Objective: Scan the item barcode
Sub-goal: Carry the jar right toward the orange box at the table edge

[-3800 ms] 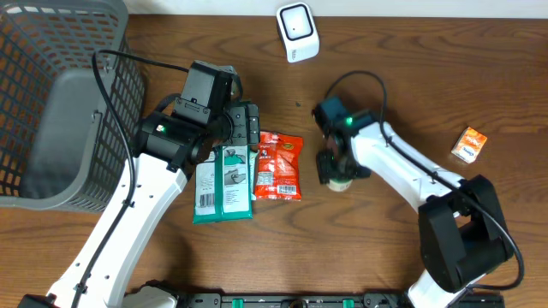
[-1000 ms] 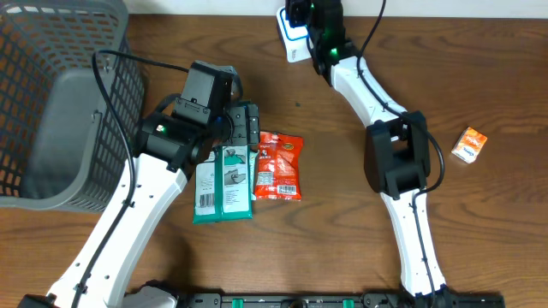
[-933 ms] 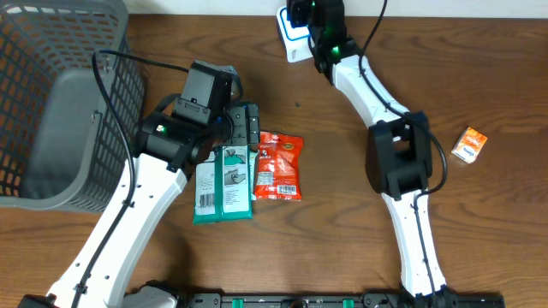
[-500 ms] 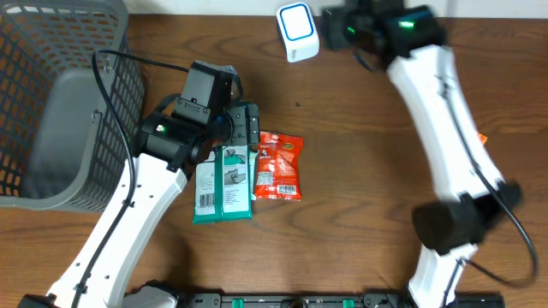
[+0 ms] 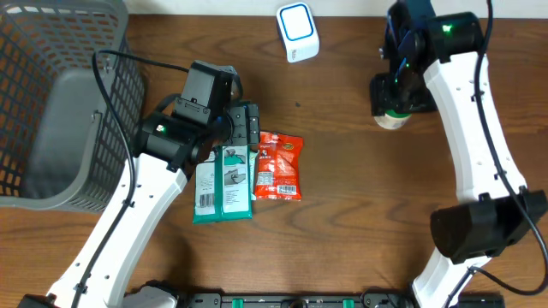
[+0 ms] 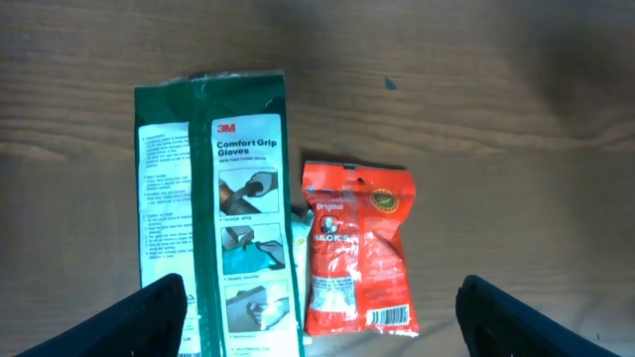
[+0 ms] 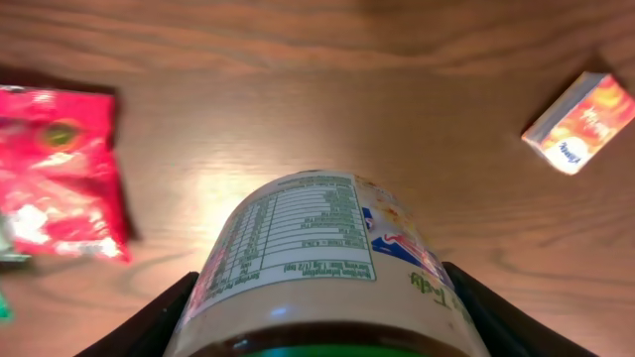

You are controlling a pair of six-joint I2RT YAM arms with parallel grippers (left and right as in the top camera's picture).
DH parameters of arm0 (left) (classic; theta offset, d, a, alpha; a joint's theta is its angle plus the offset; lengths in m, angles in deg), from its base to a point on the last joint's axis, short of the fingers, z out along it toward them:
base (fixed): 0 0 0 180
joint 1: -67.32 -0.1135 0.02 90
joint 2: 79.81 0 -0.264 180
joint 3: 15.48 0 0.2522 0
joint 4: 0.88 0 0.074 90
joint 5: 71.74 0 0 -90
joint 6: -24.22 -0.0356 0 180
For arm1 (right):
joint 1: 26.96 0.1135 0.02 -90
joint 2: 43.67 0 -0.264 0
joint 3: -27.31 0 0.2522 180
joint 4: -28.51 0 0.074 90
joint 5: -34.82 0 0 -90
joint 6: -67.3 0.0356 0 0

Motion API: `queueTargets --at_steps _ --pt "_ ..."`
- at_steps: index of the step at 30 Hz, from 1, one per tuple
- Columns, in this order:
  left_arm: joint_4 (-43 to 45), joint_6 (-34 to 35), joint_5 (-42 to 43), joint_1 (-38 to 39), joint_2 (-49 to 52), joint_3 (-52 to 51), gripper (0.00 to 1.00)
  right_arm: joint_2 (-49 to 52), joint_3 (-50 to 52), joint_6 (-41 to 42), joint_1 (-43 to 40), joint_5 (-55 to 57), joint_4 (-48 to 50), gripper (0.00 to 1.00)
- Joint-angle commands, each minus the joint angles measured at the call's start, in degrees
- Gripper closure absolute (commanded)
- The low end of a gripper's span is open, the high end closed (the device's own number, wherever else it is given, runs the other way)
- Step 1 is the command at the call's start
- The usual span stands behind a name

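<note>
The jar (image 7: pixel 317 253) should next go across and down with my right gripper and be released, as bare tabletop (image 7: pixel 486 144) beside the orange box is below and to its right in the wrist view.
My right gripper (image 5: pixel 392 96) is shut on a jar (image 5: pixel 392 120) with a pale label and a green lid, held right of the white scanner (image 5: pixel 297 30), whose face glows blue. In the right wrist view the jar (image 7: pixel 317 253) fills the space between both fingers and shows its nutrition panel; no barcode on it is in view. My left gripper (image 5: pixel 242 128) hangs open over a green glove pack (image 6: pixel 243 218) and a red snack pack (image 6: pixel 357 248), holding nothing. The snack pack's barcode shows near its lower edge.
A grey plastic basket (image 5: pixel 51 85) fills the far left. A small orange box (image 5: pixel 469 144) lies at the right, also seen in the right wrist view (image 7: pixel 580 121). The glove pack (image 5: pixel 224 184) and the snack pack (image 5: pixel 278 167) lie side by side mid-table.
The right arm carried the jar from in front of the scanner over to the right. The left arm and the packs have stayed put.
</note>
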Motion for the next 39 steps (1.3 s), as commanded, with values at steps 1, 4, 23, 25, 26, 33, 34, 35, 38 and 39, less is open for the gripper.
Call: queueTargets --at_steps 1,4,23,25,26,33,34,35,38,39 --pt "0.0 -0.5 0.1 0.0 0.2 0.9 0.13 0.7 7.2 1.0 -3.2 1.3 3.0 0.99" --pt "0.0 -0.5 0.1 0.0 0.2 0.9 0.13 0.7 14.4 2.1 -6.4 1.4 10.0 0.99" --pt "0.0 -0.5 0.1 0.0 0.2 0.9 0.13 0.7 40.2 3.5 -24.4 0.8 43.8 0.99" --pt "0.0 -0.5 0.1 0.0 0.2 0.9 0.13 0.7 40.2 3.5 -24.8 0.8 43.8 0.99" --pt "0.0 -0.5 0.1 0.0 0.2 0.9 0.13 0.7 40.2 3.5 -25.0 0.9 43.7 0.99" --pt "0.0 -0.5 0.1 0.0 0.2 0.9 0.12 0.7 40.2 3.5 -26.4 5.6 43.6 0.98" --pt "0.0 -0.5 0.1 0.0 0.2 0.9 0.12 0.7 40.2 3.5 -26.8 5.5 43.6 0.98" --pt "0.0 -0.5 0.1 0.0 0.2 0.9 0.13 0.7 40.2 3.5 -26.9 5.5 43.6 0.98" --pt "0.0 -0.5 0.1 0.0 0.2 0.9 0.13 0.7 40.2 3.6 -27.2 5.2 43.6 0.98" --pt "0.0 -0.5 0.1 0.0 0.2 0.9 0.12 0.7 40.2 3.6 -27.2 4.4 43.6 0.97"
